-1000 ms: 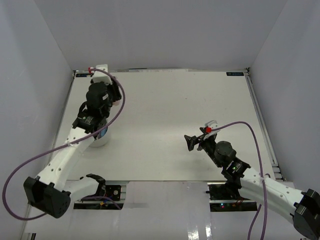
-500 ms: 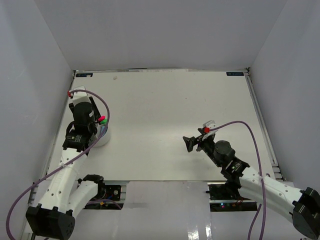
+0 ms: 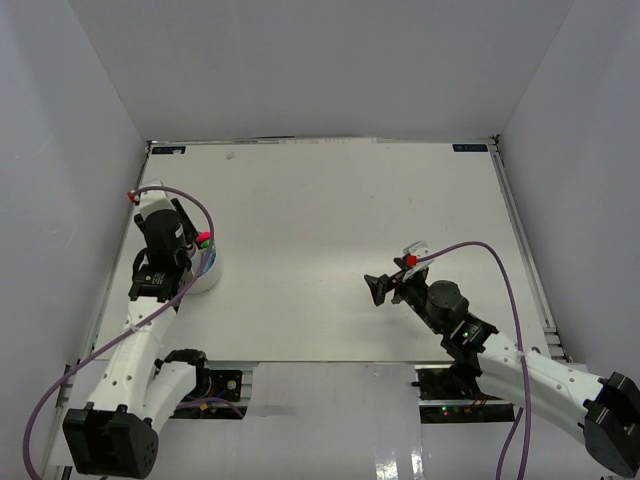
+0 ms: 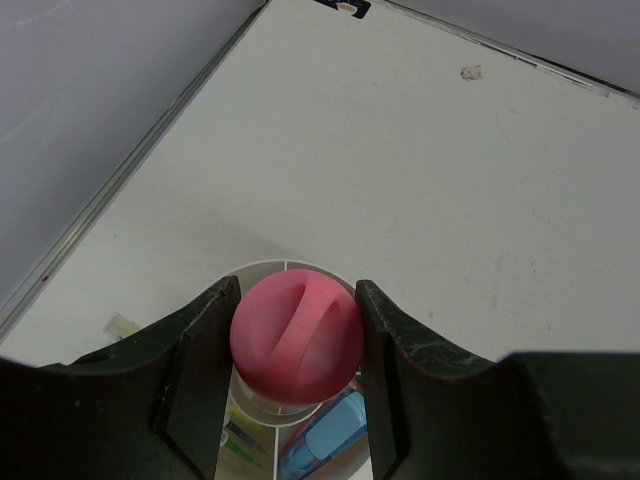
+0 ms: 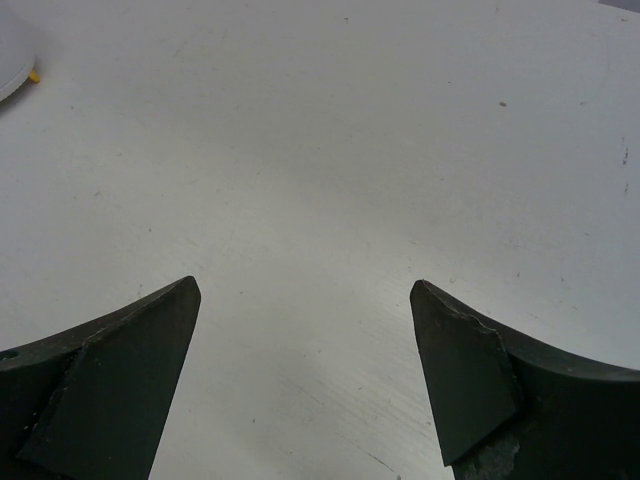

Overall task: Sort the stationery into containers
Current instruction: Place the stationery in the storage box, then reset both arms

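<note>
My left gripper will next go down toward the cup's round middle section and let go of the pink stubby cylinder into it, because that section is just below the gripper.
My left gripper is shut on the pink stubby cylinder, its round grooved end facing the wrist camera. It holds the cylinder right above the round white cup. Inside the cup I see a blue pen and a green highlighter; the rest of its contents are hidden by the cylinder and fingers. My right gripper is open and empty, low over bare table right of centre.
A small pale scrap lies on the table near its back edge. The table's left rail and the grey side wall run close to the left arm. The cup's edge shows far off in the right wrist view.
My left gripper has swung from the back left of the table down to above the cup with the pink cylinder in it. The right arm has barely moved.
</note>
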